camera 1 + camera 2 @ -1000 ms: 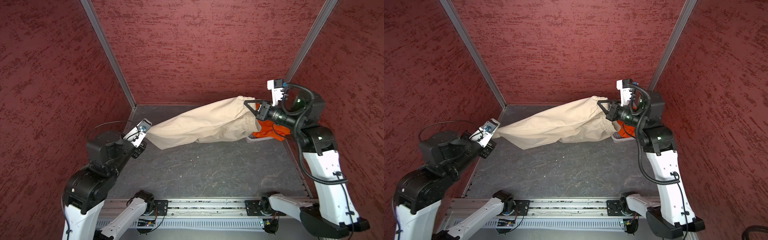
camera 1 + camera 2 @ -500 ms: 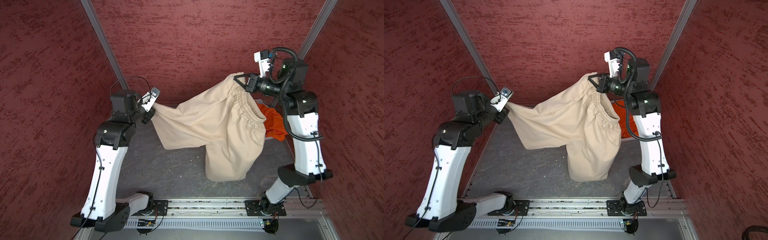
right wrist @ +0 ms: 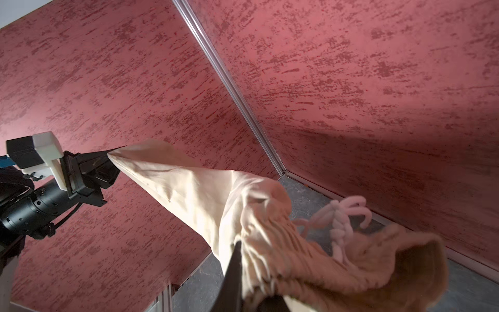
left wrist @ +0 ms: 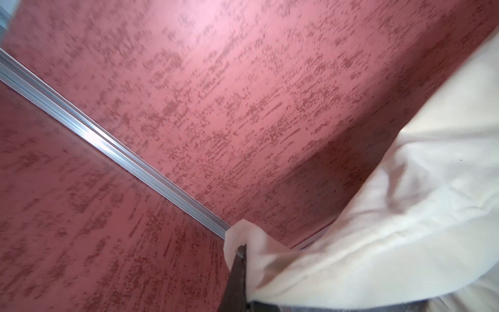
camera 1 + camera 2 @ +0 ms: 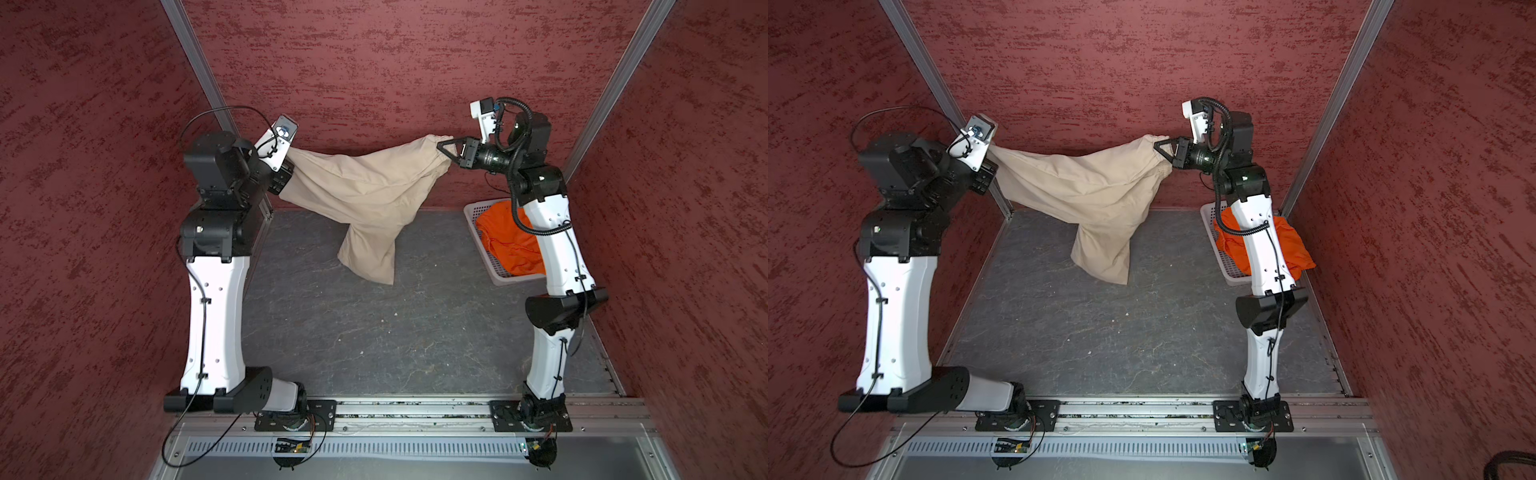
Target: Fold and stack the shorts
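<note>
Bare grey table near the metal bar point(image 5: 326, 342) is below and back, so the left gripper needs to go down and back to it next and let go of the leg-hem corner.
The beige shorts point(image 5: 365, 191) point(image 5: 1084, 187) hang stretched in the air between my two grippers, with one leg drooping toward the grey table. My left gripper point(image 5: 286, 168) point(image 5: 990, 160) point(image 4: 243, 251) is shut on a leg-hem corner. My right gripper point(image 5: 442, 147) point(image 5: 1158, 147) point(image 3: 239, 248) is shut on the gathered waistband point(image 3: 310, 256), with the white drawstring point(image 3: 343, 216) dangling beside it. The right wrist view also shows the left gripper point(image 3: 113, 155) pinching the far corner. The orange shorts point(image 5: 509, 241) point(image 5: 1293, 245) lie crumpled in the basket, partly behind the right arm.
A white perforated basket point(image 5: 471, 208) point(image 5: 1210, 216) stands at the back right of the table point(image 5: 374, 332). Red walls close in the back and both sides, and both raised grippers are near the back wall. A metal rail point(image 5: 415, 409) runs along the front edge.
The left arm has risen higher over the table. The grippers moved closer together, so the beige shorts now sag more between them. The orange shorts and basket are now uncovered.
</note>
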Motion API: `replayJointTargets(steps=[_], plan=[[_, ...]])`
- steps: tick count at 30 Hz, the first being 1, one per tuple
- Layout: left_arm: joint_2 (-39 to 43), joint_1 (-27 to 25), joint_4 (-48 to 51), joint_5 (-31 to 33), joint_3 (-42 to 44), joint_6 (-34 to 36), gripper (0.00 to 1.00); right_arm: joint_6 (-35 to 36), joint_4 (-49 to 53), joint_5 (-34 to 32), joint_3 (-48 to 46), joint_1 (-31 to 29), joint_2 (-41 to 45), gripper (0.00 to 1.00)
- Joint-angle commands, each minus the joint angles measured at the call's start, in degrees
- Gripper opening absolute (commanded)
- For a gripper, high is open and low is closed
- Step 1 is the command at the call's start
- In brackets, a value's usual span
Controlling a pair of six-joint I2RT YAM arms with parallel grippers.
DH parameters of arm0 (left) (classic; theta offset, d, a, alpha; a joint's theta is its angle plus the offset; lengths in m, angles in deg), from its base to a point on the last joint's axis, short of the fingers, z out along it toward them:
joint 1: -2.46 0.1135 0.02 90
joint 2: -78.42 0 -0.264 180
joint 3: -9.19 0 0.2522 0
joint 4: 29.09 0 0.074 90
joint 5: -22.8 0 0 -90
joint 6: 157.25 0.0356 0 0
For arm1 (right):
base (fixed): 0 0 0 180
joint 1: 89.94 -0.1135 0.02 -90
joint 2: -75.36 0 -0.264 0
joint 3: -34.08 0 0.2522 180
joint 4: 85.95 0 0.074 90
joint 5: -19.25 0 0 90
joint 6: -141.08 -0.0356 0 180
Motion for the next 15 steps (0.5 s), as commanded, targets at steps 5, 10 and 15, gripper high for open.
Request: replayJointTargets(steps=[5, 10, 15], plan=[[19.52, -1.75, -3.35, -3.57, 33.06, 10.98, 0.0, 1.08, -19.03, 3.43, -42.1, 1.98, 14.81, 0.0], [26.31, -7.55, 0.01, 3.13, 55.62, 17.94, 0.0, -6.3, -30.97, 2.16, -67.18, 3.05, 17.53, 0.0], [27.91, -11.65, 4.84, 5.83, 68.24, 21.95, 0.0, -12.05, -36.04, 1.81, -83.87, 2.81, 19.02, 0.0]])
